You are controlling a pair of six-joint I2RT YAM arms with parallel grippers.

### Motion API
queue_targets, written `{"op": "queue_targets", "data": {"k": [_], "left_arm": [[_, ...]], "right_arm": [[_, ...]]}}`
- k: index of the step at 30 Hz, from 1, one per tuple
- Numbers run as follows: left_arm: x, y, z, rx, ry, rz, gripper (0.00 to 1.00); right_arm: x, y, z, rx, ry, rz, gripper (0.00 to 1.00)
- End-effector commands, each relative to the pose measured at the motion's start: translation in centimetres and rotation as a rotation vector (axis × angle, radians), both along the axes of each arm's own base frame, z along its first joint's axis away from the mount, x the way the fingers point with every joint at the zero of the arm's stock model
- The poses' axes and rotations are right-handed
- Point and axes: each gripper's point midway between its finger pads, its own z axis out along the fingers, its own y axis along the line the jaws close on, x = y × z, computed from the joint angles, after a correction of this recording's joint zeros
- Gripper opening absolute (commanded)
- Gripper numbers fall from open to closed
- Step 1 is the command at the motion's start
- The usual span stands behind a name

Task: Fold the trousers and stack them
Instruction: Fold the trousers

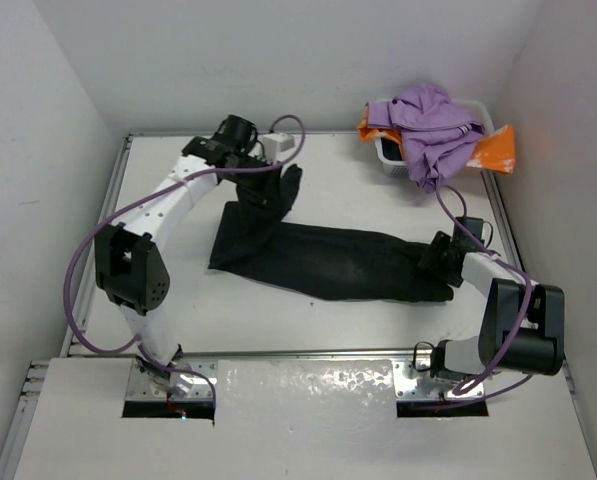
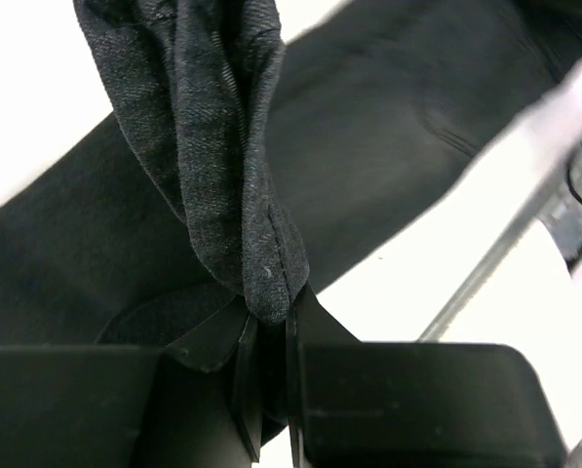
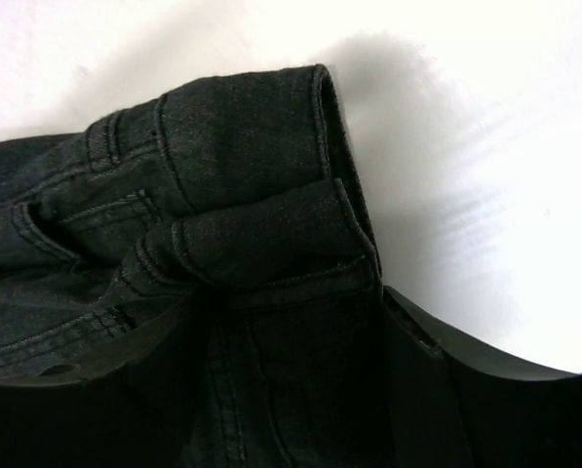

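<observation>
Next, my left gripper should move toward the waistband end (image 1: pixel 428 268) (image 2: pixel 554 34) and slightly back, then release the bunched leg end.
The black trousers (image 1: pixel 328 260) lie across the middle of the table, legs running left and up, waist end at the right. My left gripper (image 1: pixel 270 172) is shut on a bunched leg end of the trousers (image 2: pixel 227 156) and holds it lifted above the table at the back left. My right gripper (image 1: pixel 440 255) is shut on the waistband end of the trousers (image 3: pixel 261 244), low at the table on the right; its fingers are mostly hidden by the cloth.
A white basket (image 1: pixel 390 158) at the back right holds a purple garment (image 1: pixel 433 125) and an orange cloth (image 1: pixel 496 150). A metal frame rail (image 1: pixel 108 220) runs along the table's left edge.
</observation>
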Motion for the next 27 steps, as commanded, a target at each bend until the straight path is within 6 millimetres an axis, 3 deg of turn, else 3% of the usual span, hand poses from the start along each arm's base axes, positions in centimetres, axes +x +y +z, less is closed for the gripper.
{"op": "queue_targets", "data": {"k": [1, 8, 12, 15, 18, 23, 27], "left_arm": [[-0.8, -3.5, 0.4, -0.051, -0.021, -0.062, 0.0], [-2.9, -6.0, -2.0, 0.002, 0.018, -0.134, 0.0], [-3.6, -4.2, -2.0, 0.083, -0.003, -0.155, 0.0], [-3.1, -2.0, -0.8, 0.167, -0.06, -0.155, 0.0], [-4.2, -1.5, -0.3, 0.185, -0.052, -0.186, 0.0], [-5.4, -4.2, -1.6, 0.084, 0.011, -0.196, 0.0], [-5.6, -8.2, -2.7, -0.035, 0.088, -0.246, 0.3]], "right_arm": [[1.7, 1.3, 0.0, 0.062, -0.054, 0.024, 0.62], [3.1, 0.7, 1.4, 0.038, -0.073, 0.026, 0.62], [3.5, 0.6, 2.0, 0.031, -0.066, 0.041, 0.63], [4.0, -0.1, 3.4, -0.016, -0.081, 0.064, 0.64], [4.3, -0.2, 4.2, -0.028, -0.092, 0.073, 0.65], [4.4, -0.1, 4.3, -0.023, -0.093, 0.076, 0.71], [4.7, -0.3, 5.0, -0.035, -0.091, 0.092, 0.74]]}}
